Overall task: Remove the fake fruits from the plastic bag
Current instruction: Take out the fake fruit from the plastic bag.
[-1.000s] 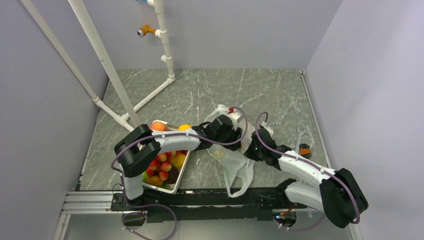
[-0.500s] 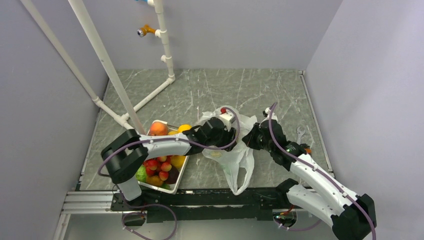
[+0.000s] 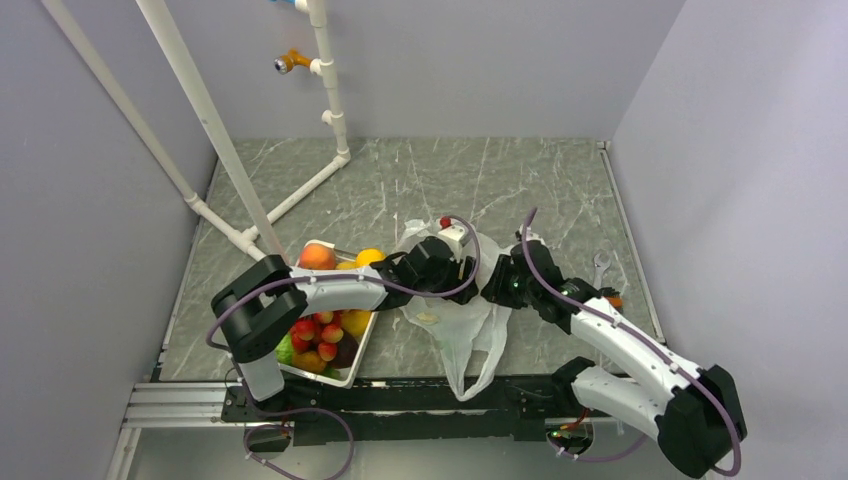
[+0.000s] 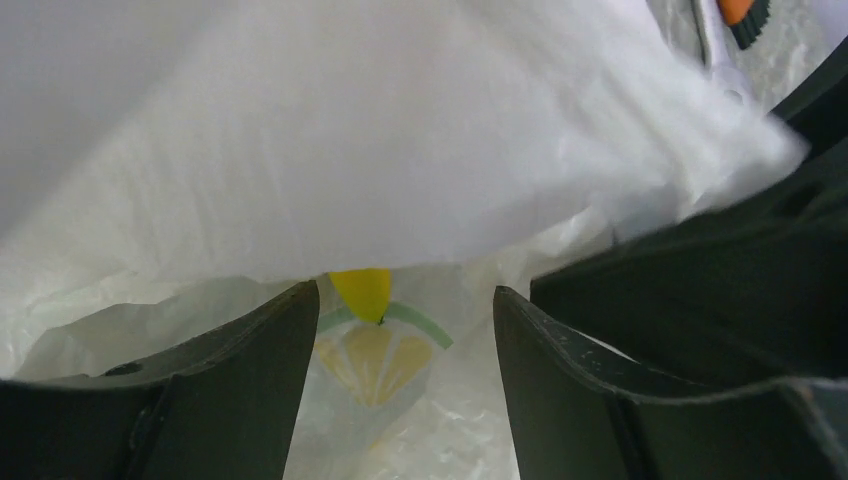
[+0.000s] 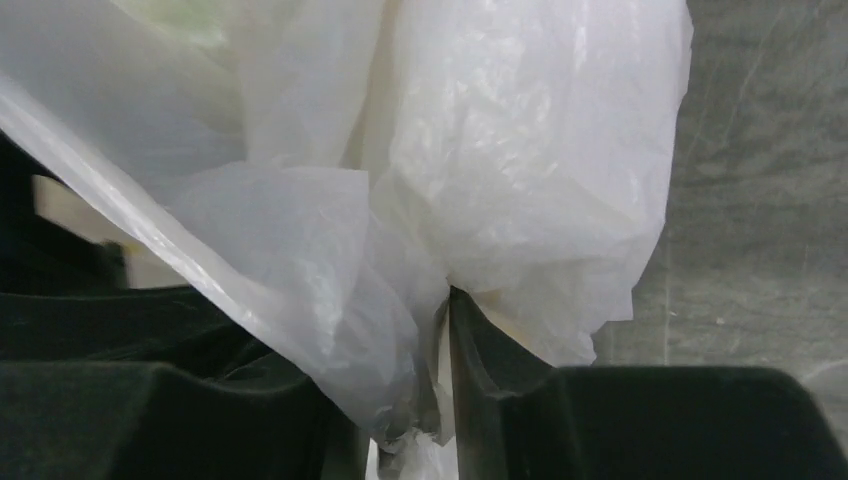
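Note:
My open left gripper goes down deeper into the bag next, under the overhanging film, onto the banana's yellow tip [image 4: 363, 296]. Only that tip shows past the film.
The plastic bag [image 3: 452, 322] lies crumpled mid-table, its loop handles trailing toward the near edge. My left gripper [image 3: 466, 270] reaches into its top from the left. In the left wrist view that gripper [image 4: 400, 340] is open, with bag film [image 4: 400, 150] and a yellow-green print [image 4: 375, 355] between the fingers. Above the print is a bright yellow patch [image 4: 362, 288]; I cannot tell if it is fruit. My right gripper [image 3: 497, 288] is at the bag's right side. In its own view the right gripper [image 5: 440, 310] is nearly shut, pinching gathered film [image 5: 500, 180]. Red strawberry-like fruits [image 3: 320, 333] and a yellow-orange round fruit [image 3: 369, 256] sit in the basket.
The white basket [image 3: 358, 368] stands left of the bag, also holding a peach [image 3: 318, 256] and a dark fruit [image 3: 346, 352]. A wrench [image 3: 601, 266] and an orange-black object [image 3: 611, 300] lie right of the bag. A white pipe frame [image 3: 330, 90] rises at the back left.
My right gripper swung up and left with the bag's edge, and the bag spread toward the near edge. The left gripper's jaws widened and it shifted slightly left.

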Controlling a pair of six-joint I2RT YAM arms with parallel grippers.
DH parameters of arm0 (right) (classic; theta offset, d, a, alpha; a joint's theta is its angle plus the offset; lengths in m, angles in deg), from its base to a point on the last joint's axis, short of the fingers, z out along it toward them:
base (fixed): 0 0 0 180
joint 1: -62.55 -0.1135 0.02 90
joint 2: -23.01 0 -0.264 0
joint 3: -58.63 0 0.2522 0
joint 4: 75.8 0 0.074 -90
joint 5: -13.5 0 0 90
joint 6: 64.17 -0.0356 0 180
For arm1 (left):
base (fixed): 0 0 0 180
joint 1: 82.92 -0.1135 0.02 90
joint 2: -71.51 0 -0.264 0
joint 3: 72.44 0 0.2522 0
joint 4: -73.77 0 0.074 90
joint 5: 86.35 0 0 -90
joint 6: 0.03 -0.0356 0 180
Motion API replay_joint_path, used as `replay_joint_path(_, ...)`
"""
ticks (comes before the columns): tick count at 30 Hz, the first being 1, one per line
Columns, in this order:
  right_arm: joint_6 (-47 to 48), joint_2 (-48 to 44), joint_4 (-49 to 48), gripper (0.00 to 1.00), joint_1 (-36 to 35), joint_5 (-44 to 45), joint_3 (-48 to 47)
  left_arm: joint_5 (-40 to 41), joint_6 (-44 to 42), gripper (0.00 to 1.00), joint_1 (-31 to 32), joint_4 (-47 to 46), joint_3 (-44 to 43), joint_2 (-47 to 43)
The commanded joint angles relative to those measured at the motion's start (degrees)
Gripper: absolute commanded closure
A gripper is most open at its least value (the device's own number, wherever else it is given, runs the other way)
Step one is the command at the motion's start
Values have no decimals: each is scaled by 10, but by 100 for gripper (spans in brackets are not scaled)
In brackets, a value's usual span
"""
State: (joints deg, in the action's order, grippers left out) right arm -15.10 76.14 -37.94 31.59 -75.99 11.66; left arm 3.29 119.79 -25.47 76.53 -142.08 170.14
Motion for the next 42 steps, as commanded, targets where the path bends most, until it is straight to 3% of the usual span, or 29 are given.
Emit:
replay_joint_path(1, 14, 30, 26, 60, -1, 3, 25, 36, 21, 29, -1, 16, -45, 17)
replay_joint_path(2, 15, 31, 18, 50, -2, 7, 34, 38, 23, 28, -3, 17, -47, 19)
replay_joint_path(4, 11, 35, 5, 42, -2, 7, 46, 34, 24, 27, -6, 18, -53, 26)
replay_joint_path(8, 8, 55, -25, 42, -4, 2, 57, 43, 28, 27, -7, 31, -74, 42)
replay_joint_path(13, 19, 65, -27, 43, -4, 15, 45, 59, 0, 37, -8, 60, -107, 65)
replay_joint_path(20, 27, 61, -34, 43, -4, 23, 36, 92, -9, 29, -10, 104, -99, 67)
replay_joint_path(29, 33, 57, -24, 43, -4, 27, 24, 59, -22, 29, -19, 128, -152, 133)
replay_joint_path(33, 35, 53, -21, 43, -5, 31, 25, 62, -34, 39, -21, 151, -171, 150)
replay_joint_path(39, 40, 58, -30, 43, -4, 46, 22, 35, -47, 75, -22, 188, -171, 105)
replay_joint_path(42, 48, 63, -33, 43, -4, 62, 11, -37, -42, 83, -22, 195, -162, 59)
